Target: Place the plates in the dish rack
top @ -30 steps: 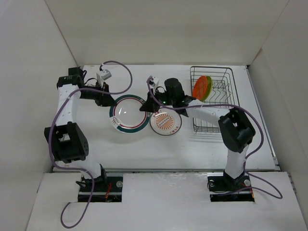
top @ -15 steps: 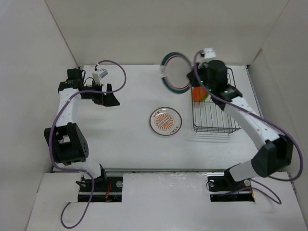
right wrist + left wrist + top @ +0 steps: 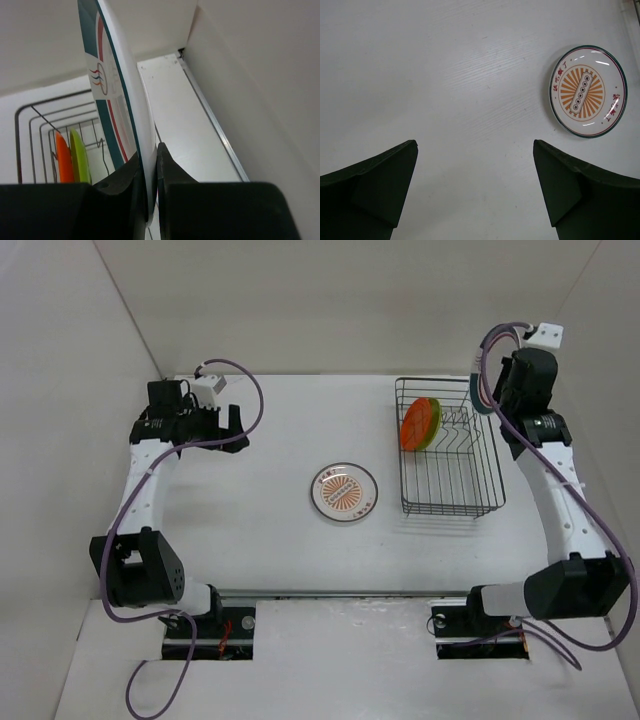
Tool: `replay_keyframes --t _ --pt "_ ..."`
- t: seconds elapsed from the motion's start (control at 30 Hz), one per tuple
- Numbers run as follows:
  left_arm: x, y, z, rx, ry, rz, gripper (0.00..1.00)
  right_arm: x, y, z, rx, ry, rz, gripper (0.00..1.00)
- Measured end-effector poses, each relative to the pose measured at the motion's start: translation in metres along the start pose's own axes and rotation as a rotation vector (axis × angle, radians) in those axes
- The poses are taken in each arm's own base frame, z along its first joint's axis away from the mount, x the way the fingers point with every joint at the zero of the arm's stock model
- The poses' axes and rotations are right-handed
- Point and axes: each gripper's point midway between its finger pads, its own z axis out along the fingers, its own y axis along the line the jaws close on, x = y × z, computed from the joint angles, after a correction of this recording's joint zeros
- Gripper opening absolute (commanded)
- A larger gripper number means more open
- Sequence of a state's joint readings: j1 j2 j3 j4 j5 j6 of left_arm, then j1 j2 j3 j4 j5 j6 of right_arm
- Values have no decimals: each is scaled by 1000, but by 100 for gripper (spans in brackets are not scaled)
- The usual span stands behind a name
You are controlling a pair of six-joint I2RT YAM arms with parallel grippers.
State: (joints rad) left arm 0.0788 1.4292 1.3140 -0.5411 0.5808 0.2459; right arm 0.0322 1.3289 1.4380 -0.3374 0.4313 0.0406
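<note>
The slots point(image 3: 98, 159) beside the lime green plate are empty, so next I will lower my right gripper toward them, set the white plate in on its edge and open.
The dish rack point(image 3: 470, 485), a dark wire basket, stands at the right. An orange plate point(image 3: 413, 422) and a lime green plate point(image 3: 432, 428) stand upright in its far left slots. My right gripper point(image 3: 492, 392) is raised by the rack's far right corner. It is shut on the rim of the white plate with the dark green rim point(image 3: 116, 95), held on edge over the rack point(image 3: 35, 117). The white plate with the orange pattern point(image 3: 344, 492) lies flat on the table. My left gripper point(image 3: 238, 430) hangs open at the far left with nothing between its fingers point(image 3: 375, 180); that patterned plate point(image 3: 588, 91) shows beyond it.
White walls close in the table on the left, back and right. The right wall point(image 3: 260, 75) is close beside my right gripper. A metal strip point(image 3: 212, 117) runs along the table's right edge.
My right arm took the green-rimmed plate from my left gripper above the table's middle and swung it up and right, beyond the rack. My left gripper opened and drew back to the far left.
</note>
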Motion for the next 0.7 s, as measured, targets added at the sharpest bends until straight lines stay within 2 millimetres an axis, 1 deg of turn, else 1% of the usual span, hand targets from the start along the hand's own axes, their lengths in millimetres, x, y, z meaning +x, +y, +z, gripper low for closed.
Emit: replay_keyframes --t 0.2,0.3,0.37,0.53,0.7 --pt "5 3 2 -15 9 -21 100 48 7 23 7 123 -79 0" --pt "4 3 3 -17 7 -23 100 65 9 29 8 162 -97 0" --pt "6 3 3 -17 9 -26 100 74 10 32 7 181 -104 0" --pt "8 3 4 -17 13 -30 100 85 13 38 8 205 -112 0" --pt "8 3 4 -18 13 -32 100 103 17 47 7 246 -123 0"
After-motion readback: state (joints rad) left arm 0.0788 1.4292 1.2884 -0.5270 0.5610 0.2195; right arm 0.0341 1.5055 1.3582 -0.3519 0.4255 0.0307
